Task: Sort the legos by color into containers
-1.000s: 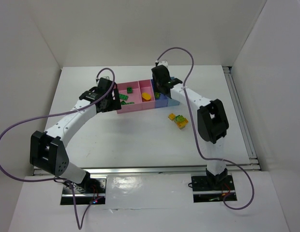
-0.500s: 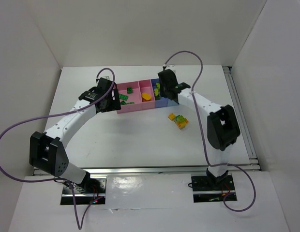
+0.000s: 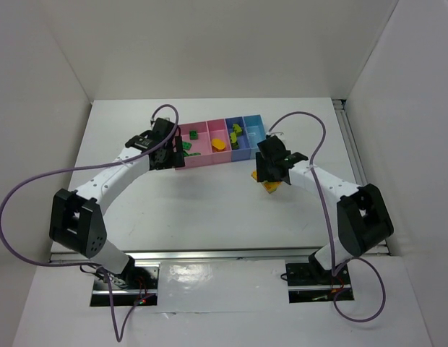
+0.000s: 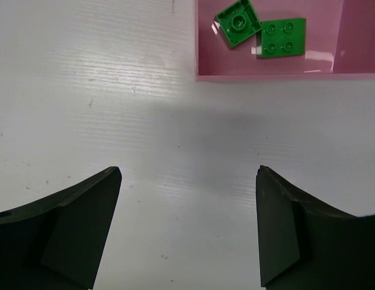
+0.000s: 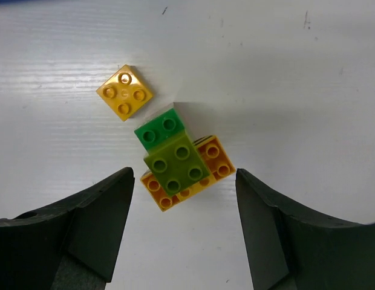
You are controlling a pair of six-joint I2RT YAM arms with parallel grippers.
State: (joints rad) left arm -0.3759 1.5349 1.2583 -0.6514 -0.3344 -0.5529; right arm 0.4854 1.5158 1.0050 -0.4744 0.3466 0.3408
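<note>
I need to lower my right gripper's open fingers around the lime brick on the stack below and close them next, because the brick stands above the orange-yellow one.
The containers form a joined row at the back: two pink bins, a purple-blue one and a light blue one. Dark green legos lie in the left pink bin, an orange one in the second, lime ones in the purple-blue. My left gripper hangs open over bare table just in front of that left bin. My right gripper is open above a stack of lime, green and orange-yellow legos. A single yellow brick lies beside the stack.
White walls enclose the table on three sides. A metal rail runs along the right edge. Purple cables loop off both arms, the left one out past the table's left side.
My right arm has swung back from over the bins to above the stack on the table, and its jaws have opened. My left gripper has shifted slightly right and stays open.
</note>
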